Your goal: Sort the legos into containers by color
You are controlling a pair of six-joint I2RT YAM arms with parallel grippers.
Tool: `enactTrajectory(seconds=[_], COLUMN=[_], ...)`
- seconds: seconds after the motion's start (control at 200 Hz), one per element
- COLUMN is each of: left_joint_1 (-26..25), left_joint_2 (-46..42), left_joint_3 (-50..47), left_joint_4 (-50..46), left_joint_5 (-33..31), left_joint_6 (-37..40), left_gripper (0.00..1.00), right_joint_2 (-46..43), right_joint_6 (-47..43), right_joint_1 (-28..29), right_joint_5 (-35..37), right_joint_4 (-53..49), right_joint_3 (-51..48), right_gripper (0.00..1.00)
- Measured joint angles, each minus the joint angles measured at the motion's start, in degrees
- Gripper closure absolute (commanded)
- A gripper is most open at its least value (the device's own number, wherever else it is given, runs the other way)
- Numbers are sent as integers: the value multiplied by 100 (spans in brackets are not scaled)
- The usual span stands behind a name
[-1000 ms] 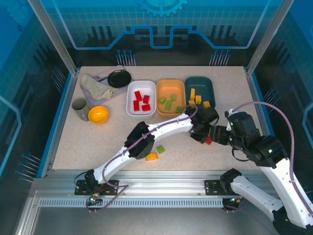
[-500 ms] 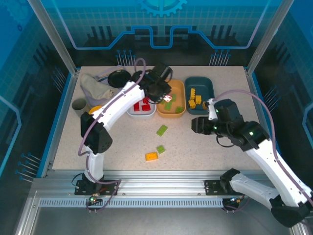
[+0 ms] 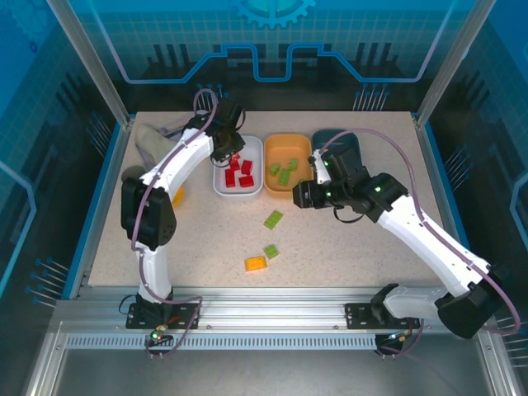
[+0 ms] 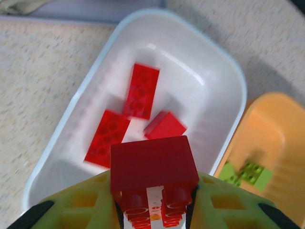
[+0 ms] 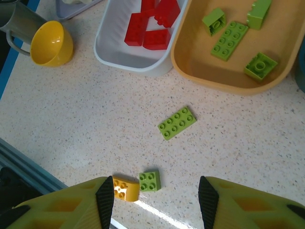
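Note:
The left gripper moves down and toward the orange tray's side to the white tray's bare far corner (image 3: pixel 252 151) (image 4: pixel 185 95) next and releases, since that tray holds only red legos.
My left gripper (image 3: pixel 228 148) hangs over the white tray (image 3: pixel 219 183), shut on a red lego (image 4: pixel 153 164) held just above the red legos (image 4: pixel 141 90) lying in that tray (image 4: pixel 228 71). My right gripper (image 3: pixel 299 196) is open and empty near the front of the orange tray (image 3: pixel 285 153), above the table. Between its fingers (image 5: pixel 155 200) I see a flat green lego (image 5: pixel 177 122), a small green lego (image 5: pixel 150 181) and a yellow-orange lego (image 5: pixel 125 188) on the table. Several green legos (image 5: pixel 230 39) lie in the orange tray. The right arm partly hides the dark teal tray (image 3: pixel 345 142).
A yellow bowl (image 5: pixel 50 43) and a grey cup (image 3: pixel 132 176) stand at the left, with a crumpled cloth (image 3: pixel 153 142) behind them. The loose legos (image 3: pixel 271 219) lie on the table in front of the trays.
The left arm has swung from the table's right-centre to above the white tray, carrying the red lego. The right arm has moved left and farther out, to the orange tray's front.

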Motion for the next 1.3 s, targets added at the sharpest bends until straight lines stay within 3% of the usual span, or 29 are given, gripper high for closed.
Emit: enactTrajectory(seconds=[0.39, 0.59, 0.815, 1.04, 1.3], left_joint_1=[302, 341, 341, 341, 332], left_joint_2=[1587, 1873, 2218, 2404, 2070], left_joint_3=[566, 999, 1128, 1279, 1231], left_joint_4=[944, 1169, 1165, 946, 682], left_joint_5=[970, 1244, 1392, 1482, 1488], left_joint_6=[-730, -1038, -1213, -1309, -1318], left_gripper=[73, 72, 69, 45, 30], right_joint_2=[234, 269, 326, 468, 813], right_joint_6=[162, 188, 188, 149, -234], right_joint_1=[-247, -251, -254, -262, -251], right_joint_5=[-721, -772, -769, -697, -48], right_joint_4=[1484, 2341, 2566, 2413, 1508], right_joint_3=[-153, -448, -492, -435, 68], right_gripper=[42, 41, 41, 40, 40])
